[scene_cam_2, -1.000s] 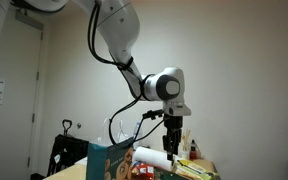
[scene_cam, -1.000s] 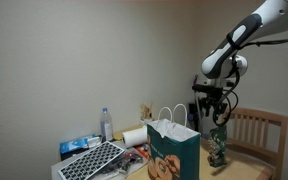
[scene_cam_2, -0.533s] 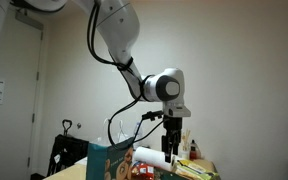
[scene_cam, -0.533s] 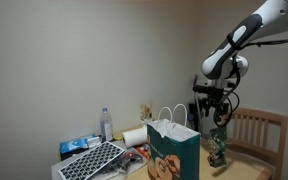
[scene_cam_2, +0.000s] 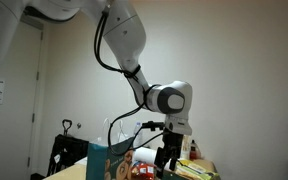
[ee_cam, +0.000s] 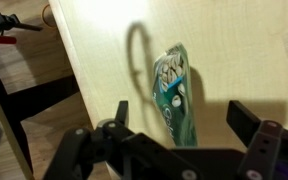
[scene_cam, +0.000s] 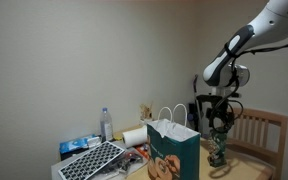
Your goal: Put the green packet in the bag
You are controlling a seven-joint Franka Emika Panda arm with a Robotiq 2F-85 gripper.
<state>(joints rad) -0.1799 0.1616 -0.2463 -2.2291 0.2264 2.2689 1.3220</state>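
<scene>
My gripper needs to go down and move a little away from my base, onto the upper part of the green packet (scene_cam: 218, 136) (ee_cam: 181, 118).
The green packet (ee_cam: 174, 95) stands upright on the light wooden table (ee_cam: 104, 50), seen from above in the wrist view between my open gripper fingers (ee_cam: 184, 118). In an exterior view the packet (scene_cam: 217, 148) stands right of the tall teal bag (scene_cam: 173, 150) with white loop handles, and my gripper (scene_cam: 219, 122) hangs just above the packet, open. In an exterior view (scene_cam_2: 170, 158) my gripper is low to the right of the bag, and the packet is hidden there.
A wooden chair (scene_cam: 256, 130) stands behind the packet. A water bottle (scene_cam: 107, 124), a paper towel roll (scene_cam: 134, 136), a black grid tray (scene_cam: 92, 160) and blue packets (scene_cam: 77, 146) lie left of the bag. A chair leg and floor show at the table edge (ee_cam: 34, 100).
My gripper has moved down toward the green packet; its fingers now hang around the packet's top. The bag and packet have not moved.
</scene>
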